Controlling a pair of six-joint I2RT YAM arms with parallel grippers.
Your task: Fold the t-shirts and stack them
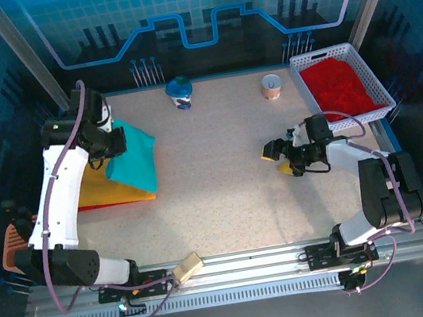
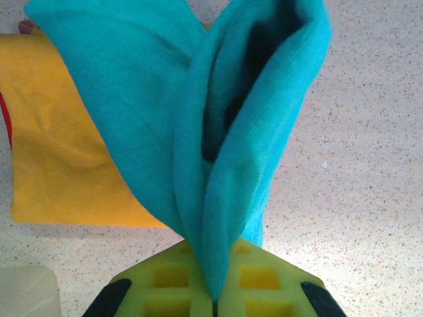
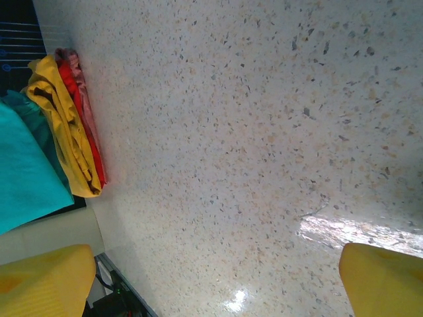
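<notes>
My left gripper moves down toward the yellow t-shirt's side farthest from the white basket (image 1: pixel 322 53) next and releases the teal-green edge, since that yellow layer lies below the gripper.
My left gripper (image 2: pixel 217 302) is shut on a bunched fold of the teal-green t-shirt (image 2: pixel 198 119), which hangs from its yellow-green fingers above the table. In the top view the left gripper (image 1: pixel 114 138) holds the teal-green t-shirt (image 1: pixel 135 158) over the flat yellow t-shirt (image 1: pixel 116 192) at the left. A red edge (image 2: pixel 5 122) peeks out beside the yellow t-shirt (image 2: pixel 59 152). Red cloth (image 1: pixel 341 89) fills the white basket (image 1: pixel 322 53). My right gripper (image 1: pixel 275 151) hovers open over bare table right of centre; in its wrist view the right gripper (image 3: pixel 215 284) has nothing between its fingers.
A blue figure (image 1: pixel 179 93) and a small cup (image 1: pixel 271 85) stand near the back edge. The basket sits at the back right corner. In the right wrist view the yellow layer (image 3: pixel 63 125) and red layer (image 3: pixel 84 125) lie folded at the far left.
</notes>
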